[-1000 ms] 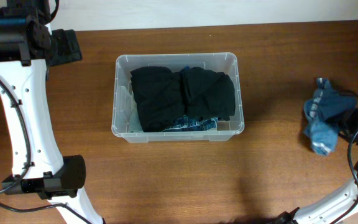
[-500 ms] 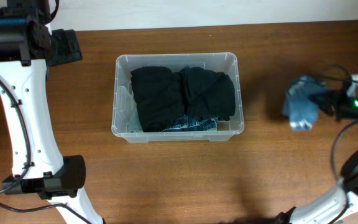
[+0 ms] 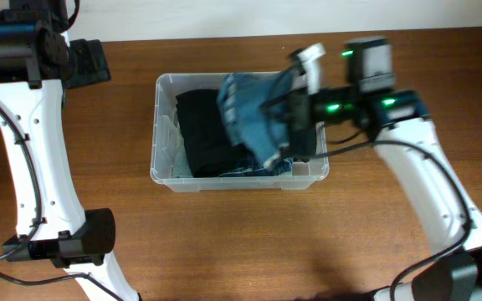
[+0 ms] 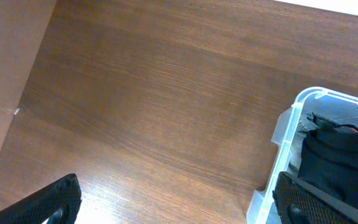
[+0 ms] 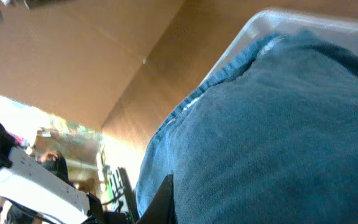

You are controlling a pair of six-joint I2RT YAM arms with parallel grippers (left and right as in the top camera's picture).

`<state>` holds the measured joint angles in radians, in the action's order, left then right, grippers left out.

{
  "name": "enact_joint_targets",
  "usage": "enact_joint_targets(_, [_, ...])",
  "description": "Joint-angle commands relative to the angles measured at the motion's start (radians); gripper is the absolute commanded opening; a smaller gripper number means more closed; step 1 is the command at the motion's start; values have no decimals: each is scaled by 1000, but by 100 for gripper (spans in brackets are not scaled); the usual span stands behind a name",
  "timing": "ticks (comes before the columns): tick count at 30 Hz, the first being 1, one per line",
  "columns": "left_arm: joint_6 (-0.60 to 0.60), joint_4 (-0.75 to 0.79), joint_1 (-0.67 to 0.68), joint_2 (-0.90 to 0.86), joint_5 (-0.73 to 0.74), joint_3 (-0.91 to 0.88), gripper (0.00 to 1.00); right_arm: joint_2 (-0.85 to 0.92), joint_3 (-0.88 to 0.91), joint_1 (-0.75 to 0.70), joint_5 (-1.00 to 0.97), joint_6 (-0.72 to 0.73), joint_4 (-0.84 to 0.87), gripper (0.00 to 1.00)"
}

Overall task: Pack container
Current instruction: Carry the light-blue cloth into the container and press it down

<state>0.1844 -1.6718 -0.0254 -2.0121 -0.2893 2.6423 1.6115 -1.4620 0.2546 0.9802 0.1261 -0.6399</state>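
Observation:
My right gripper is above the folded black clothes, which lie leftward in the overhead view, so I will lower the still-hanging denim that way onto them, then release it.
The clear plastic container [image 3: 154, 125] stands at the middle of the table, holding folded black clothes [image 3: 201, 130] and a strip of plaid cloth [image 3: 258, 168]. My right gripper [image 3: 284, 113] is shut on a blue denim garment [image 3: 253, 117], which hangs above the container's right half. In the right wrist view the denim garment [image 5: 278, 137] fills most of the frame, with one dark finger [image 5: 164, 200] at its edge and the container rim [image 5: 278, 17] behind. My left gripper [image 3: 89, 63] stands open at the far left, empty; its fingers [image 4: 48, 202] frame bare wood beside the container's corner [image 4: 289, 134].
The left arm's white links [image 3: 32, 167] run down the table's left side to its base [image 3: 78, 238]. The right arm [image 3: 425, 192] reaches in from the lower right. Brown wooden table [image 3: 224, 242] lies in front of the container.
My right gripper closed on the blue denim garment at the table's right side, lifted it and carried it left over the container. The left arm stayed still.

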Motion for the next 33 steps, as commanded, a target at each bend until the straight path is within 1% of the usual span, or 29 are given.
enact_joint_targets(1, [9, 2, 3, 5, -14, 3, 100, 2, -2, 179, -220, 68, 25, 4])
enact_joint_targets(2, [9, 2, 3, 5, -14, 3, 99, 2, -2, 223, -275, 84, 36, 4])
enact_joint_targets(5, [9, 2, 3, 5, -14, 3, 99, 2, -2, 277, -426, 150, 51, 4])
enact_joint_targets(6, [9, 2, 3, 5, -14, 3, 100, 3, -1, 282, -502, 169, 55, 4])
enact_joint_targets(9, [9, 2, 3, 5, -14, 3, 99, 34, 0, 273, -619, 171, 68, 4])
enact_joint_targets(12, [9, 2, 3, 5, -14, 3, 99, 108, 0, 254, -626, 171, 89, 4])
enact_joint_targets(15, [9, 2, 3, 5, -14, 3, 99, 229, 0, 248, -625, 172, 103, 4])
enact_joint_targets(19, [9, 2, 3, 5, -14, 3, 99, 334, 0, 247, -623, 206, 82, 5])
enact_joint_targets(20, [9, 2, 3, 5, -14, 3, 99, 346, 0, 247, -624, 216, 69, 6])
enact_joint_targets(21, [9, 2, 3, 5, -14, 3, 99, 352, 0, 247, -634, 225, 56, 10])
enact_joint_targets(22, [9, 2, 3, 5, -14, 3, 99, 353, 0, 247, -660, 224, 32, 18])
enact_joint_targets(23, [9, 2, 3, 5, -14, 3, 99, 346, -1, 247, -680, 224, 9, 24])
enact_joint_targets(24, [9, 2, 3, 5, -14, 3, 99, 311, -2, 242, -742, 224, -49, 33])
enact_joint_targets(26, [9, 2, 3, 5, -14, 3, 99, 264, -3, 237, -810, 224, -106, 38])
enact_joint_targets(29, [9, 2, 3, 5, -14, 3, 99, 130, -3, 228, -919, 223, -171, 46])
enact_joint_targets(30, [9, 2, 3, 5, -14, 3, 99, 76, -3, 228, -937, 223, -172, 56])
enact_joint_targets(31, [9, 2, 3, 5, -14, 3, 99, 14, -3, 229, -940, 224, -163, 63])
enact_joint_targets(32, [9, 2, 3, 5, -14, 3, 100, -17, -3, 229, -939, 224, -154, 66])
enact_joint_targets(33, [9, 2, 3, 5, -14, 3, 99, -48, -3, 229, -939, 223, -141, 67])
